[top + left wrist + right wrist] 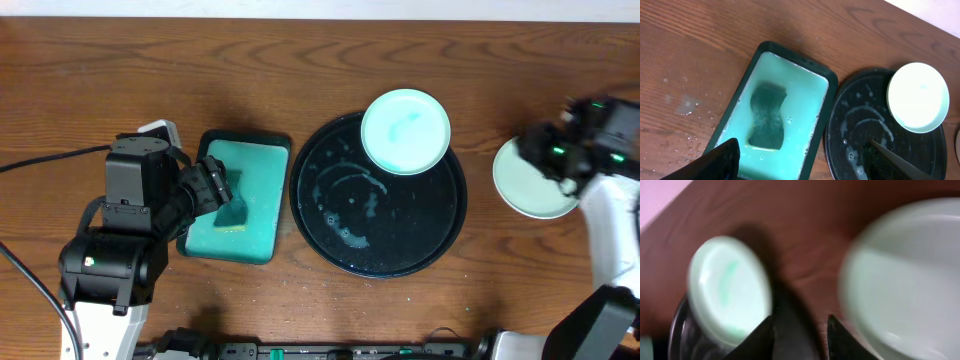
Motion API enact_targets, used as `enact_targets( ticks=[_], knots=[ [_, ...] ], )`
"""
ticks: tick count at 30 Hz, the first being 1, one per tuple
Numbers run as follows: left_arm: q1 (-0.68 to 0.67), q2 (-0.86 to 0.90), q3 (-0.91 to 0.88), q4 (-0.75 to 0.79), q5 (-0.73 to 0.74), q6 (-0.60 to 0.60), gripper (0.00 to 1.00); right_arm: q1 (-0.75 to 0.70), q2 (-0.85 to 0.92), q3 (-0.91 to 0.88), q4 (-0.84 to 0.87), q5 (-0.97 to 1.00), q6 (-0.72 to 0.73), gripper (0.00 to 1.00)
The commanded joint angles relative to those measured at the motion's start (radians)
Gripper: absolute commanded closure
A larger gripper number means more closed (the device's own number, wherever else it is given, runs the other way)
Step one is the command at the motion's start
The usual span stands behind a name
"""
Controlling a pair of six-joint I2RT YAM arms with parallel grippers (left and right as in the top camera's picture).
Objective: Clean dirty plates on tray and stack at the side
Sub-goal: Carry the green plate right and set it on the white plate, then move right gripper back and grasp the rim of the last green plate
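My open left gripper needs to go down next into the container and onto the dark green sponge (234,209) (768,116), because the sponge lies below the gripper in the teal liquid.
The black tray (330,215) sits mid-table, streaked with pale wet smears; it also shows in the left wrist view (850,125). A mint plate (405,130) with a teal smear rests on the tray's far right rim and shows in both wrist views (917,97) (730,287). A pale plate (525,190) lies on the table to the right of the tray, large and blurred in the right wrist view (905,280). No third plate can be made out. My right gripper (538,148) (805,340) hovers open and empty over that plate's left edge. My left gripper (215,185) (805,165) is open and empty above the sponge.
A dark green rectangular container (280,145) (827,102) of teal liquid stands left of the tray, with a dark green sponge (767,117) lying in it. Water droplets spot the wooden table (685,105) left of the container. A black cable (50,160) runs across the left.
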Motion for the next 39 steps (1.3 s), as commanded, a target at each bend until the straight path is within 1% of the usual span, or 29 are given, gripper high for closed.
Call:
enact_targets(
  ticks=[1, 3, 4, 5, 7, 11, 12, 14, 16, 17, 21, 25, 28, 30, 34, 39],
  knots=[
    [0.001, 0.002, 0.025, 0.000, -0.002, 0.002, 0.22, 0.152, 0.056, 0.000, 0.046, 0.097, -0.096, 0.65],
    [0.000, 0.002, 0.025, 0.000, -0.002, 0.002, 0.22, 0.229, 0.114, 0.000, 0.104, 0.215, -0.096, 0.60],
    [0.001, 0.002, 0.025, 0.000, -0.002, 0.002, 0.22, 0.284, 0.170, 0.000, 0.156, 0.317, -0.096, 0.59],
    [0.001, 0.002, 0.025, 0.000, -0.002, 0.002, 0.22, 0.310, 0.204, 0.000, 0.184, 0.372, -0.096, 0.55],
    [0.001, 0.002, 0.025, 0.000, -0.002, 0.002, 0.22, 0.338, 0.257, 0.000, 0.224, 0.420, -0.095, 0.55],
    [0.001, 0.002, 0.025, 0.000, -0.002, 0.002, 0.22, 0.351, 0.331, 0.000, 0.258, 0.397, -0.095, 0.56],
    [0.001, 0.002, 0.025, 0.000, -0.002, 0.002, 0.22, 0.351, 0.344, 0.000, 0.257, 0.397, -0.095, 0.58],
    [0.000, 0.002, 0.025, 0.000, -0.002, 0.002, 0.22, 0.350, 0.368, 0.000, 0.252, 0.393, -0.076, 0.67],
    [0.001, 0.002, 0.025, 0.000, -0.002, 0.002, 0.22, 0.350, 0.379, 0.000, 0.237, 0.373, -0.068, 0.93],
    [0.001, 0.002, 0.025, 0.000, -0.002, 0.002, 0.22, 0.351, 0.380, 0.000, 0.223, 0.354, -0.065, 0.99],
    [0.001, 0.002, 0.025, 0.000, -0.002, 0.002, 0.22, 0.355, 0.334, 0.000, 0.135, 0.280, -0.025, 0.99],
    [0.001, 0.002, 0.025, 0.000, -0.002, 0.002, 0.22, 0.364, 0.253, 0.000, 0.061, 0.201, -0.031, 0.99],
    [0.001, 0.002, 0.025, 0.000, -0.002, 0.002, 0.22, 0.391, 0.191, 0.000, -0.005, 0.093, -0.106, 0.99],
    [0.000, 0.002, 0.025, 0.001, -0.002, 0.002, 0.22, 0.428, 0.175, 0.000, -0.071, 0.056, -0.129, 0.99],
    [0.000, 0.002, 0.022, 0.000, -0.002, 0.002, 0.22, 0.501, 0.198, -0.010, -0.172, 0.116, -0.140, 0.99],
    [-0.001, 0.005, 0.006, -0.024, -0.002, 0.002, 0.22, 0.552, 0.255, -0.041, -0.184, 0.280, -0.140, 0.99]
  ],
)
